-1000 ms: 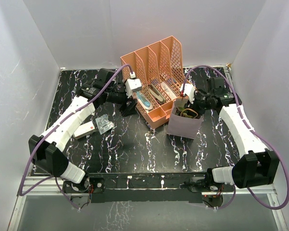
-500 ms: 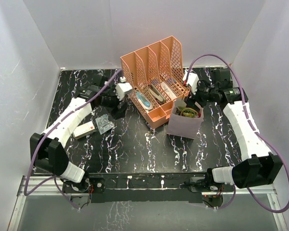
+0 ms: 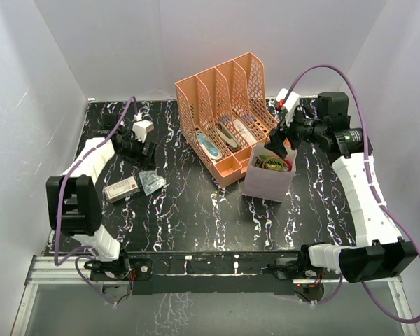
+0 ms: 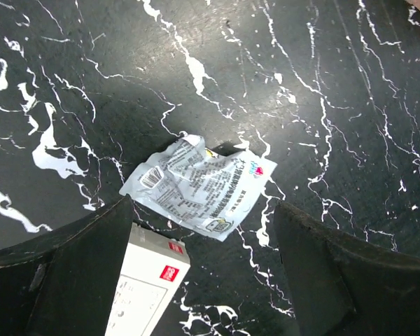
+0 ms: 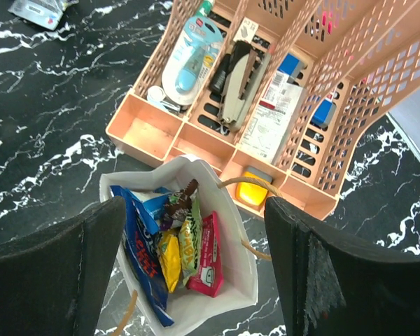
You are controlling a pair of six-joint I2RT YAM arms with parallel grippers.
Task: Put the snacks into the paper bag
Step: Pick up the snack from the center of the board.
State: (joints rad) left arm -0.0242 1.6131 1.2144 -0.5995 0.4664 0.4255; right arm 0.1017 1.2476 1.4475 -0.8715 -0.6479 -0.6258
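The snack is still outside the paper bag, so next I will lower my left gripper onto the wrapped snack at its far barcode end and close the open fingers there.
The paper bag stands open in front of the peach organiser. In the right wrist view its white inside holds several snacks: a dark blue crisp bag, a yellow packet, a green one and a red one. My right gripper is open and empty, high above the bag; it also shows in the top view. A silver-white wrapped snack lies on the table at the left. My left gripper is open and empty above it, and shows in the top view.
The peach mesh organiser holds a blue-white tool, pens and cards right behind the bag. A white box with a red label lies beside the silver-white snack, by my left finger. White walls enclose the black marbled table.
My left arm has drawn back from the organiser to the left, over the silver-white snack. My right gripper has lifted up and back from the bag's mouth.
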